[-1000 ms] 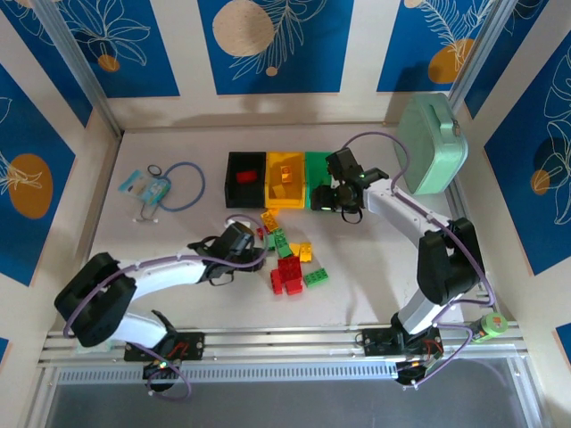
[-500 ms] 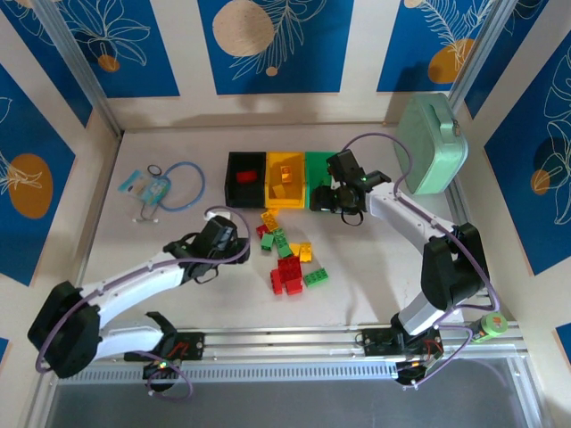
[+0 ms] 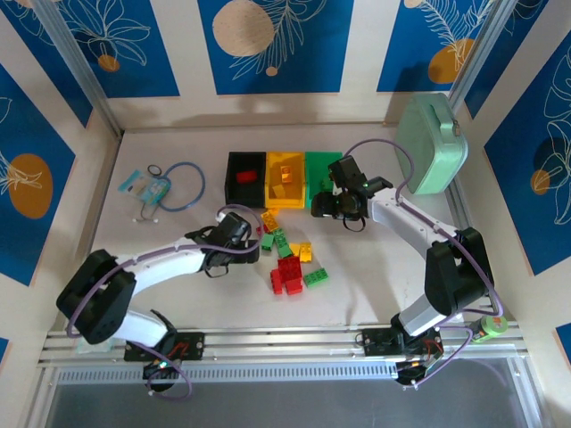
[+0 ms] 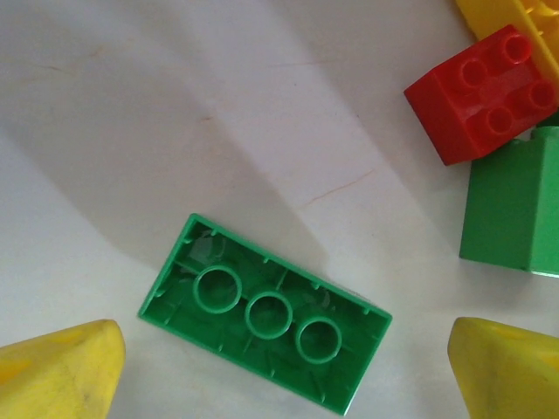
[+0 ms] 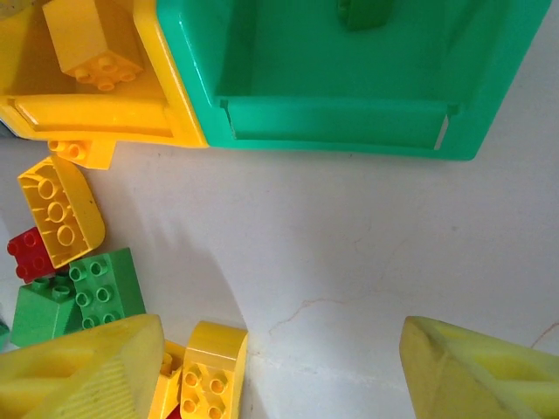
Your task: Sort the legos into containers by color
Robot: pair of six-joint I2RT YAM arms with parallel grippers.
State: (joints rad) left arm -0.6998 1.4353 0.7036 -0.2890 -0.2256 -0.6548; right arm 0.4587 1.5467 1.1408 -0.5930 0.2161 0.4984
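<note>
The green flat brick (image 4: 263,314) lies just outward of my open fingers, so my left gripper moves down and outward next until they straddle it, then closes.
Loose red, green and yellow legos (image 3: 287,257) lie in a pile at mid-table, in front of the black bin (image 3: 244,177), yellow bin (image 3: 285,181) and green bin (image 3: 322,173). My left gripper (image 3: 246,239) is open at the pile's left edge. In its wrist view a green flat brick (image 4: 263,314) lies studs-down on the table just outward of the yellow fingertips (image 4: 54,374), untouched, with a red brick (image 4: 480,92) beyond. My right gripper (image 3: 325,207) hangs open over bare table just in front of the green bin (image 5: 349,83), a rounded yellow brick (image 5: 210,371) by its left finger.
A red brick lies in the black bin and yellow bricks (image 5: 92,44) in the yellow bin (image 5: 96,118). A pale mint-green case (image 3: 433,143) leans at the back right. A blue cable loop with a small packet (image 3: 161,187) lies at the left.
My left gripper's jaws have opened wide; the arm drew back left, then returned to the pile's edge. The right gripper drifted slightly to the front and right, away from the green bin.
</note>
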